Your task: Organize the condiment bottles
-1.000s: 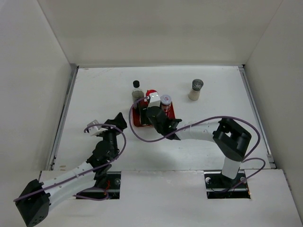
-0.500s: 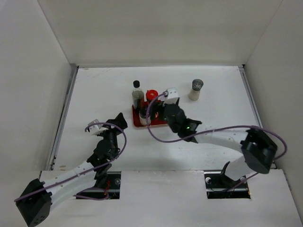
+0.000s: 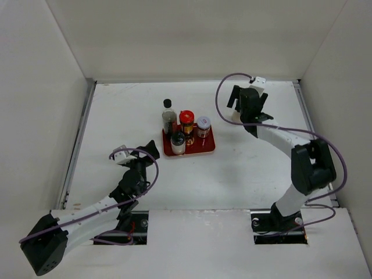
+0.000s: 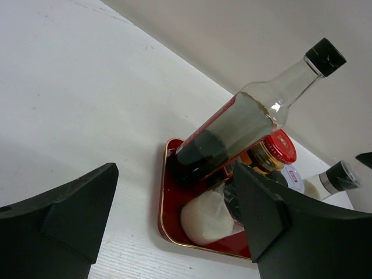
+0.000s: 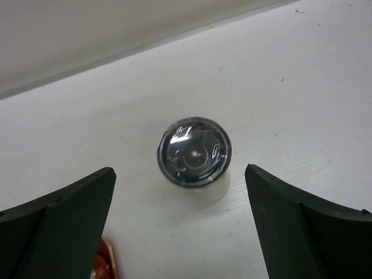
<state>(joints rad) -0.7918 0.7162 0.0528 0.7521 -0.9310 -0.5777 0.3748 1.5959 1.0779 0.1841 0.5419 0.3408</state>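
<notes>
My right gripper moves down around the cap next and closes on it, since the lone shaker's dark cap (image 3: 238,106) (image 5: 195,152) stands below and between the open fingers.
A red tray (image 3: 204,147) holds the tall dark bottle (image 3: 168,118), the red-capped jar (image 3: 186,120), the pale-lidded jar (image 3: 203,125) and a dark-topped white shaker (image 3: 178,142). A second shaker (image 5: 195,156) stands alone on the table at the far right. My right gripper (image 3: 243,107) hangs open over it, fingers well apart on either side and touching nothing. My left gripper (image 3: 145,156) is open and empty, low and left of the tray. Its view shows the tall bottle (image 4: 244,122), red cap (image 4: 280,148) and near shaker (image 4: 209,218).
White walls close in the table on the left, back and right. The tray's gold-rimmed edge (image 4: 165,224) lies just ahead of the left fingers. A corner of the tray (image 5: 106,263) shows at the bottom left of the right wrist view.
My right arm has swung from the tray out to the far right, over the lone shaker, and its jaws have opened wide. The left arm has barely shifted.
</notes>
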